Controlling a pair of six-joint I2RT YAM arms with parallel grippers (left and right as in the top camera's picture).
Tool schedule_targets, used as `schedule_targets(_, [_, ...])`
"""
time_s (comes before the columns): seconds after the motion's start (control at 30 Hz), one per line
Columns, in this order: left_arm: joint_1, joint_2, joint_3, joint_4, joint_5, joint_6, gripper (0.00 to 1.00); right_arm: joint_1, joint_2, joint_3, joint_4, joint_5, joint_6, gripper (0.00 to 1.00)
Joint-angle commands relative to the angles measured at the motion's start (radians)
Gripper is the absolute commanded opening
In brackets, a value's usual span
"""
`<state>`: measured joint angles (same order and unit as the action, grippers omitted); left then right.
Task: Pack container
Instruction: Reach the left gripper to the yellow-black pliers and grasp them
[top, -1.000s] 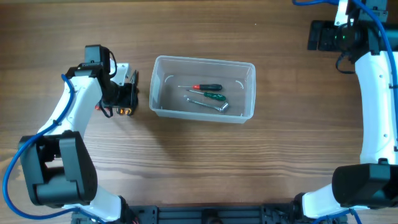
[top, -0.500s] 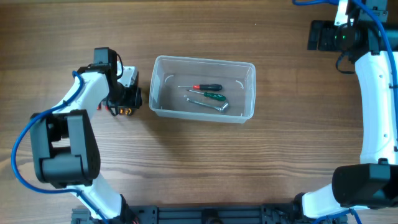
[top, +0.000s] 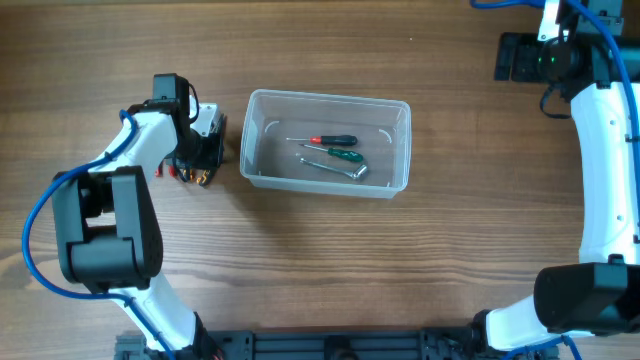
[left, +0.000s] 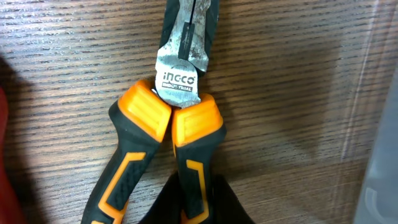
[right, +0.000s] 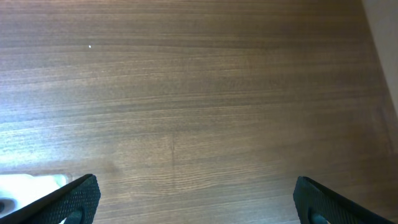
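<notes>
My left gripper should lift over the tub's side to the silver tool (top: 340, 169), which lies to its right in the overhead view, and go down there to release the pliers.
The container (top: 330, 97), a clear plastic tub, sits mid-table with a black-handled screwdriver (top: 335, 140), a green-handled screwdriver (top: 342, 155) and a silver tool (top: 340, 169) inside. Left of it lie pliers (left: 180, 118) with orange and black handles, flat on the wood. My left gripper (left: 196, 190) is shut on the pliers' right handle, a black finger on each side of it. From above, the left gripper (top: 200, 150) covers most of the pliers (top: 195, 178). My right gripper (right: 199, 199) hangs open over bare wood at the far right corner, away from the tub.
The tub's wall (left: 382, 155) stands close on the right in the left wrist view. A red shape (left: 5, 155) shows at that view's left edge. The right arm (top: 605, 150) runs along the table's right side.
The left gripper has closed on the pliers' handle; a second ago its jaws stood apart. The left arm shifted slightly. The right arm has not moved.
</notes>
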<state>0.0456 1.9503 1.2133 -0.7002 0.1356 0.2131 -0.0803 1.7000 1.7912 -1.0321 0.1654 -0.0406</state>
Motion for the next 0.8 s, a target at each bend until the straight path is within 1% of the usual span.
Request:
schedule_targets(0.0, [-0.005, 0.045, -0.014, 0.006, 0.006, 0.011, 0.04, -0.002, 0.003, 0.004, 0.003, 0.002, 0.021, 1.00])
schedule_targets(0.1, [-0.005, 0.031, -0.001, -0.001, 0.005, 0.012, 0.04, -0.002, 0.003, 0.004, 0.003, 0.002, 0.021, 1.00])
schedule_targets(0.27, [-0.005, -0.096, 0.201, -0.088, 0.000, 0.012, 0.04, -0.002, 0.003, 0.004, 0.003, 0.003, 0.021, 1.00])
schedule_targets(0.43, [-0.005, -0.187, 0.363, -0.122, 0.002, 0.011, 0.04, -0.002, 0.003, 0.004, 0.003, 0.003, 0.021, 1.00])
schedule_targets(0.57, [-0.049, -0.280, 0.405, -0.131, 0.005, 0.024, 0.04, -0.002, 0.003, 0.004, 0.003, 0.002, 0.021, 1.00])
schedule_targets(0.63, [-0.098, -0.319, 0.405, -0.132, 0.014, 0.074, 0.04, -0.002, 0.003, 0.004, 0.003, 0.003, 0.021, 1.00])
schedule_targets(0.77, [-0.248, -0.348, 0.405, -0.132, 0.092, 0.334, 0.04, -0.002, 0.003, 0.004, 0.003, 0.002, 0.021, 1.00])
